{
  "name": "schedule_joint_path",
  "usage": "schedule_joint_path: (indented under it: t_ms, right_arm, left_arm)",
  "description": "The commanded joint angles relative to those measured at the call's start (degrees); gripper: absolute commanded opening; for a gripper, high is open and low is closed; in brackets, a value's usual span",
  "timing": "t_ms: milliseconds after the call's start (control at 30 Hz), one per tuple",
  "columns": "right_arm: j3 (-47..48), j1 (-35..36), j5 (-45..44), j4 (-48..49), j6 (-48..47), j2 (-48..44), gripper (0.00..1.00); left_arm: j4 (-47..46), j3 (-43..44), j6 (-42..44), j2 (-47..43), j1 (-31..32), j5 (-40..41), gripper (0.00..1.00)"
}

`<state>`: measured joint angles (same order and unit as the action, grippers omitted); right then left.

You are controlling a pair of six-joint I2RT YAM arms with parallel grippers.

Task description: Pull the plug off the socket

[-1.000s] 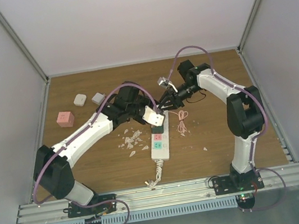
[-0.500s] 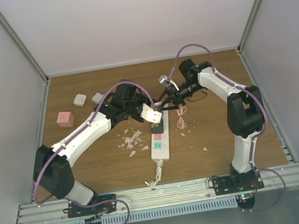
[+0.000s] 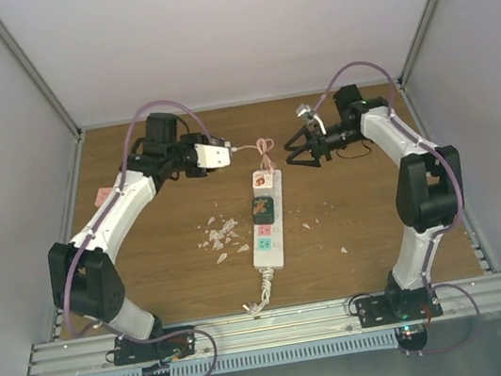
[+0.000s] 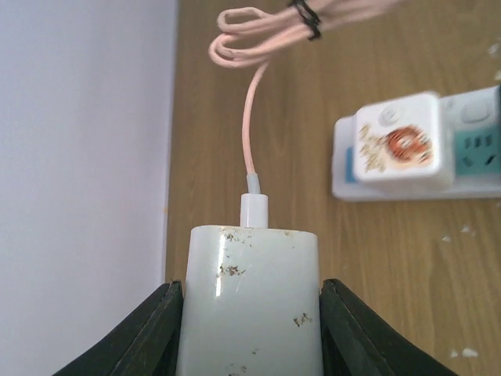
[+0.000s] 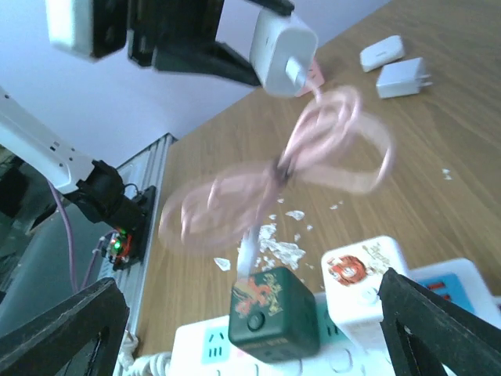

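My left gripper moves down and away from the socket next and releases the plug on bare tabletop beyond the crumbs, since the plug hangs clear of the socket (image 3: 267, 243).
The plug (image 4: 250, 305), a white charger block speckled with brown, sits clamped between my left gripper's (image 4: 250, 329) black fingers. It hangs in the air at the back left (image 3: 218, 156), clear of the socket (image 3: 267, 243). Its pink cable (image 3: 266, 153) dangles in a tied loop over the strip's far end. The socket is a long white strip with pastel outlets. A white cube adapter (image 3: 266, 182) and a dark green cube adapter (image 3: 262, 209) stay plugged into it. My right gripper (image 3: 307, 156) hovers open to the right of the strip's far end, with nothing between its fingers (image 5: 63, 329).
White crumbs (image 3: 222, 234) lie left of the strip. A pink cube (image 3: 102, 193) shows behind my left arm, and two small white chargers (image 5: 391, 66) lie near the back. A thin black cable (image 3: 351, 151) lies by my right arm. The strip's cord (image 3: 260, 296) curls toward the near edge.
My left gripper has pulled the white plug up off the strip and swung back left, the pink cable trailing. My right gripper has opened and drawn away to the right.
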<state>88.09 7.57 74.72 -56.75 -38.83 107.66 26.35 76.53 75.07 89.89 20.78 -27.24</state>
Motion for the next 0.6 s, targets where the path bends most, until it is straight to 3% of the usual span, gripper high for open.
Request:
schedule_joint_path:
  t_ms: [0, 267, 567]
  right_arm:
    - [-3.92, -3.53, -0.24, 9.91, 6.58, -4.57, 0.89]
    - [-16.02, -4.93, -8.24, 28.52, 14.37, -12.35, 0.9]
    - [-18.8, -4.68, -11.87, 29.61, 11.68, -13.68, 0.9]
  left_arm:
    - [-2.15, 2.53, -6.95, 2.91, -5.57, -5.46, 0.23]
    - [-3.42, 5.64, -18.93, 12.22, -12.76, -6.19, 0.23]
    - [-6.28, 7.76, -29.63, 23.72, -14.61, -3.74, 0.23]
